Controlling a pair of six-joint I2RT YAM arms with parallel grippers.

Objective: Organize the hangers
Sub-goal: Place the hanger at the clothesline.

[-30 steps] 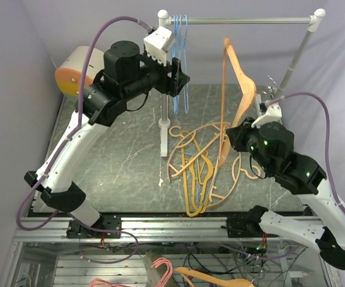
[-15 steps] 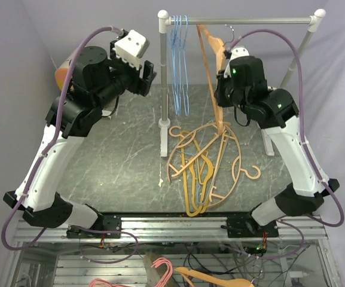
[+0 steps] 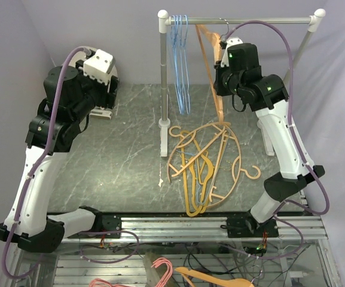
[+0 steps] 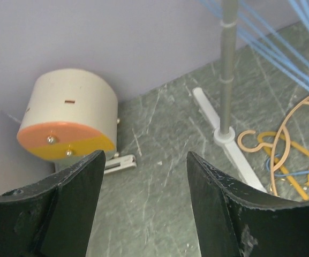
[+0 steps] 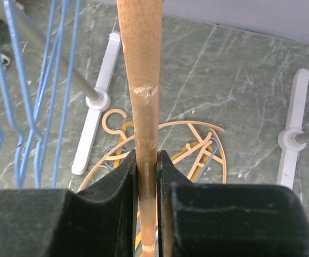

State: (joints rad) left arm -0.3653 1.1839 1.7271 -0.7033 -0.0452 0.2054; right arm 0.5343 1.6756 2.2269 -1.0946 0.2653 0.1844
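Note:
I will move the wooden hanger with my right gripper along the bar toward the post at the bar's bare end, because light-blue hangers (image 3: 180,60) fill one end of the rack's bar (image 3: 262,20).
Several light-blue wire hangers (image 3: 180,60) hang at the left end of the rack's rail (image 3: 262,20). My right gripper (image 3: 222,67) is shut on an arm of a tan wooden hanger (image 3: 208,57), whose metal hook sits at the rail. In the right wrist view the wooden arm (image 5: 142,80) runs upright between the closed fingers of the right gripper (image 5: 147,160). A tangled pile of orange and tan hangers (image 3: 205,164) lies on the table under it. My left gripper (image 3: 109,95) is open and empty at the far left, away from the rack; in its wrist view the left gripper (image 4: 146,155) shows only table between its fingers.
A cream cylinder with an orange and yellow face (image 4: 68,118) stands in the back left corner. The rack's left post (image 3: 164,78) and white foot (image 4: 226,134) stand mid-table, its right post (image 3: 298,54) at the back right. Purple walls close in behind and at the sides.
My right arm lifted the wooden hanger from above the pile up to the rail. My left arm drew back from the rack toward the left, its jaws still open.

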